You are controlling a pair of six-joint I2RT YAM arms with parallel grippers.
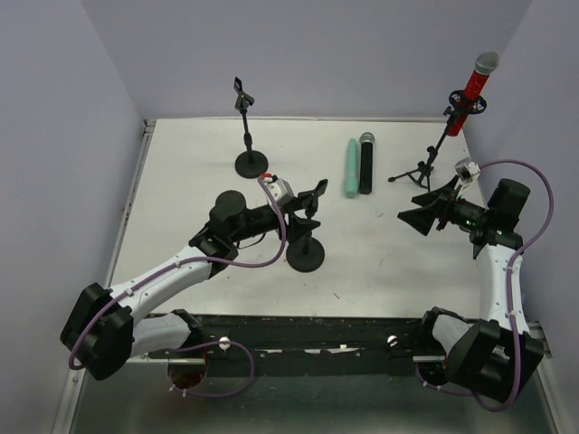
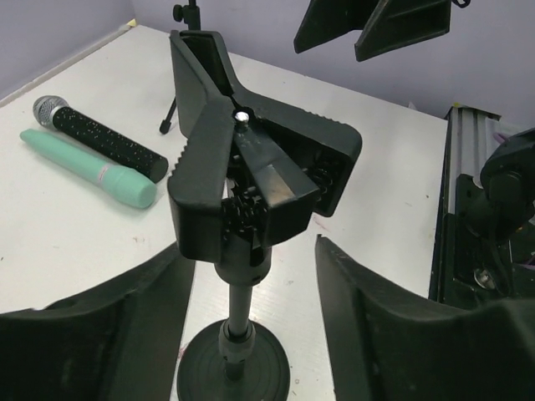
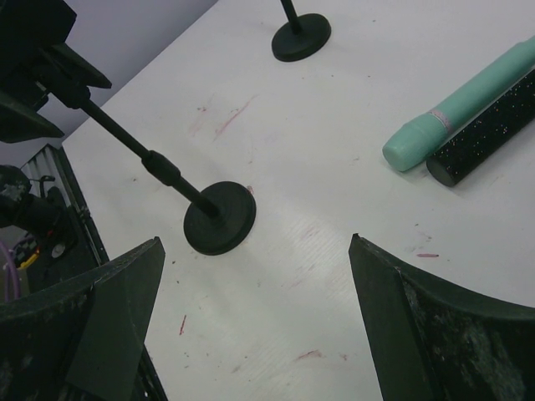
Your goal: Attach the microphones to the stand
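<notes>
My right gripper moves outward, down and to the left in the top view onto the black microphone's handle (image 1: 366,165) (image 3: 504,119) next. It turns because the handle lies slanted to the fingers.
The red microphone (image 1: 476,83) stands clipped in the tripod stand (image 1: 432,155) at the back right. The mint-green microphone (image 1: 351,168) and the black microphone (image 1: 365,163) lie side by side on the table; both also show in the left wrist view (image 2: 88,167) (image 2: 100,138). My left gripper (image 1: 306,215) is open, with its fingers either side of the middle stand's pole (image 2: 236,305), just below the empty clip (image 2: 242,167). My right gripper (image 1: 422,213) is open and empty above the table, right of that stand.
A second round-base stand (image 1: 249,136) with an empty clip stands at the back left. The middle stand's base (image 3: 219,219) sits near the table's front. Purple walls close in the back and sides. A black rail (image 1: 308,330) runs along the near edge.
</notes>
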